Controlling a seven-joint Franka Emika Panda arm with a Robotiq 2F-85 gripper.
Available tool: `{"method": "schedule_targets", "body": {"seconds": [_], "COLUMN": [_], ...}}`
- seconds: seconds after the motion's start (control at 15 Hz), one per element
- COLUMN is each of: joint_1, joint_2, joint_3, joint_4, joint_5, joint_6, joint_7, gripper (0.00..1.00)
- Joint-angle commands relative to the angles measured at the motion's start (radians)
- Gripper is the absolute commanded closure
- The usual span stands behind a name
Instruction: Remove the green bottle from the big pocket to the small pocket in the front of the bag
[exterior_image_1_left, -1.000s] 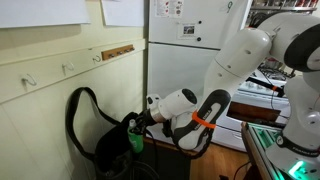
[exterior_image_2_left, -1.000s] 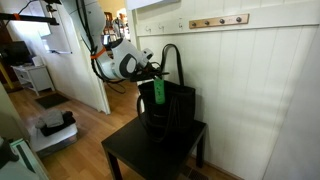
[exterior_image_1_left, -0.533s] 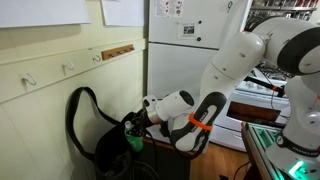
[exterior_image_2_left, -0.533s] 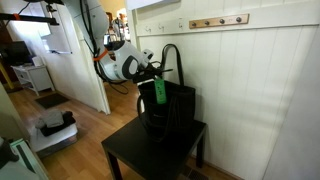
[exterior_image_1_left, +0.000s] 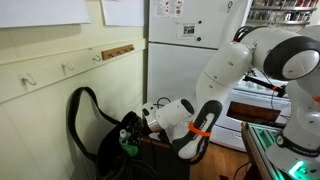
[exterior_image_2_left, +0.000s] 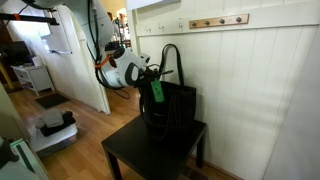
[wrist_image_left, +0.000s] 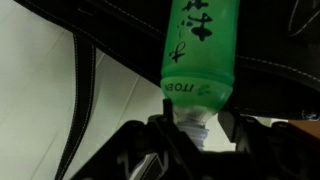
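Note:
My gripper will next lower the green bottle along the bag's front toward the small pocket (exterior_image_1_left: 131, 157) before releasing the bottle's neck, as the bottle's body still hangs exposed.
The green bottle (exterior_image_2_left: 156, 91) has dark lettering on its label and hangs at the front of the black bag (exterior_image_2_left: 176, 110), which stands on a small dark table (exterior_image_2_left: 150, 150). My gripper (exterior_image_2_left: 149, 70) is shut on the bottle's neck. In the wrist view the bottle (wrist_image_left: 198, 45) fills the upper middle, and my fingers (wrist_image_left: 196, 122) clamp its clear neck from both sides. In an exterior view the bottle (exterior_image_1_left: 129, 145) is at the upper part of the bag (exterior_image_1_left: 104, 140), near its opening, just ahead of my gripper (exterior_image_1_left: 135, 127). I cannot tell which pocket the bottle's body is in.
The bag's long black strap (exterior_image_1_left: 80, 105) loops up beside the white panelled wall (exterior_image_2_left: 250, 90). A row of wall hooks (exterior_image_2_left: 218, 21) is above. A white fridge (exterior_image_1_left: 185, 40) and an open doorway (exterior_image_2_left: 80, 50) are nearby. Wooden floor (exterior_image_2_left: 90, 125) surrounds the table.
My gripper and the bottle have moved lower and a little toward the bag's front. The arm's wrist has dropped with them.

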Motion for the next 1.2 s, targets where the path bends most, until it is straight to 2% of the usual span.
{"method": "schedule_targets", "body": {"seconds": [0.0, 0.73, 1.13], "joint_1": [-0.077, -0.217, -0.232], "joint_2": [0.047, 0.133, 0.122], "joint_3": [0.065, 0.165, 0.185], "joint_4": [0.03, 0.106, 0.087], "joint_5": [-0.067, -0.1, -0.071], "joint_6": [0.047, -0.004, -0.075], "joint_7": [0.004, 0.083, 0.139], "gripper": [0.76, 0.76, 0.76]}}
